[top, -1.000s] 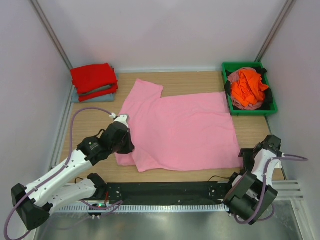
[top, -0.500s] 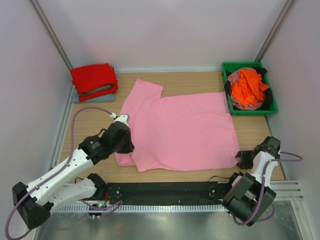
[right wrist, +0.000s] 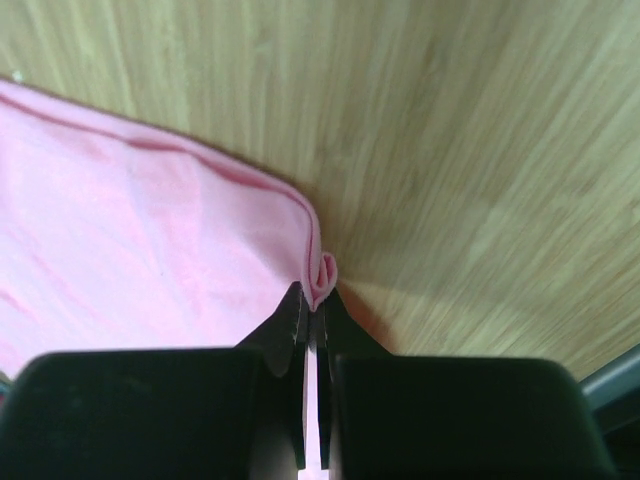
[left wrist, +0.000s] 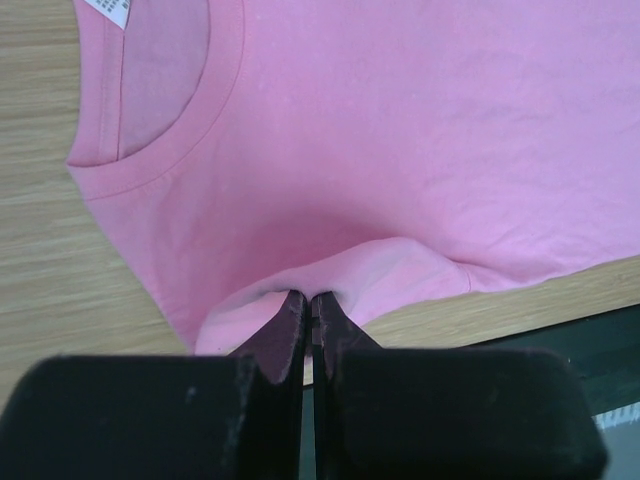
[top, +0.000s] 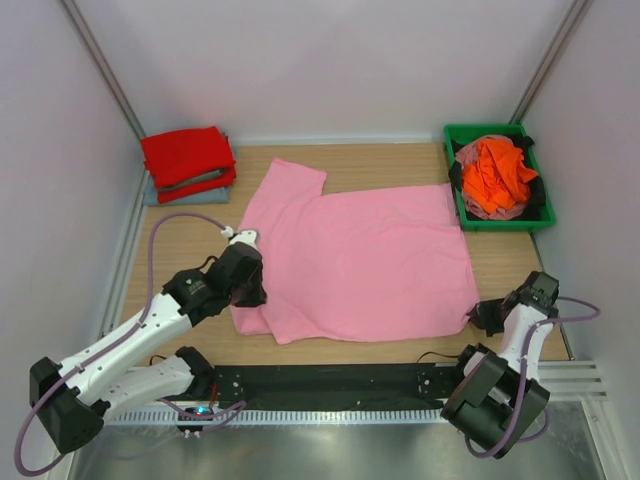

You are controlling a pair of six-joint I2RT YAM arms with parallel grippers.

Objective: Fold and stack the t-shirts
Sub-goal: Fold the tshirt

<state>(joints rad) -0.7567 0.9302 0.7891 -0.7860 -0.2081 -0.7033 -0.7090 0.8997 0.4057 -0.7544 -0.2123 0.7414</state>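
My right gripper carries the shirt's near corner outward next and releases it there, since the shirt's edge by the bin lies outward of the gripper.
A light pink t-shirt (top: 360, 260) lies spread flat across the middle of the wooden table. My left gripper (top: 252, 290) is shut on its near left edge, beside the neck opening (left wrist: 150, 110), and pinches up a fold of cloth (left wrist: 330, 280). My right gripper (top: 478, 318) is shut on the shirt's near right corner (right wrist: 322, 272), which bunches between the fingers. A folded bright red t-shirt (top: 187, 157) rests on a folded grey-blue one (top: 165, 193) at the back left. An orange t-shirt (top: 497, 174) sits crumpled in the bin.
The green plastic bin (top: 455, 140) stands at the back right against the wall, with other crumpled cloth under the orange shirt. A black strip (top: 330, 380) runs along the table's near edge between the arm bases. White walls close in on both sides.
The right gripper has slid left onto the pink shirt's near right corner and closed on it. The left gripper has held its grip without moving.
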